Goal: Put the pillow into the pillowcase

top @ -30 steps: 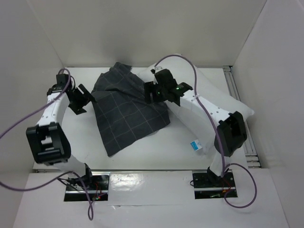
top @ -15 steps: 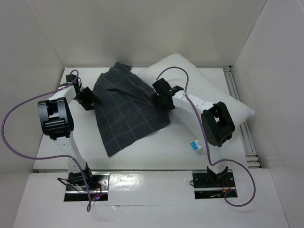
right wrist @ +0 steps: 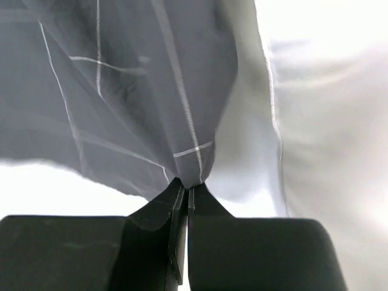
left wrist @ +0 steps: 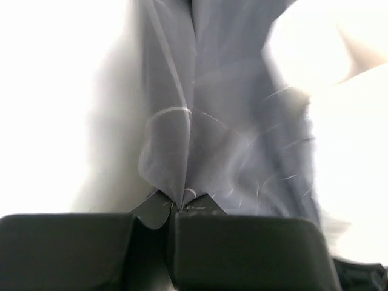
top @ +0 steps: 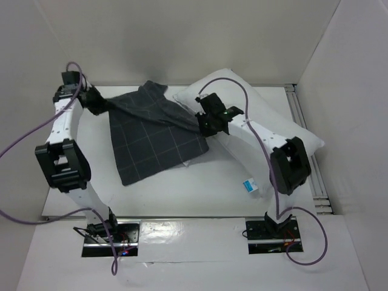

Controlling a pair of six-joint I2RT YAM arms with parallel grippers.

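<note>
My left gripper lifts its pillowcase corner high next. It will then release the corner while still high above the tabletop (top: 92,123), since the pillowcase's far part lies bunched.
The dark grey checked pillowcase (top: 151,136) lies spread on the white table, stretched between both arms. My left gripper (top: 100,104) is shut on its far left corner; the grey cloth (left wrist: 200,121) runs straight out of the closed jaws. My right gripper (top: 202,125) is shut on the pillowcase's right edge (right wrist: 151,91), pinched at the fingertips (right wrist: 203,203). The puffy white pillow (top: 267,118) lies diagonally at the right, under the right arm, its blue-and-white tag (top: 250,185) at the near edge. Part of the pillow (right wrist: 327,121) shows beside the cloth in the right wrist view.
White walls enclose the table on three sides. A metal rail (top: 303,121) runs along the right edge. Purple cables (top: 30,136) loop from both arms. The arm bases (top: 109,233) sit at the near edge.
Both grippers have shut on the pillowcase. The left arm swung up and out to the far left, pulling the cloth's corner taut; the pillowcase shifted left.
</note>
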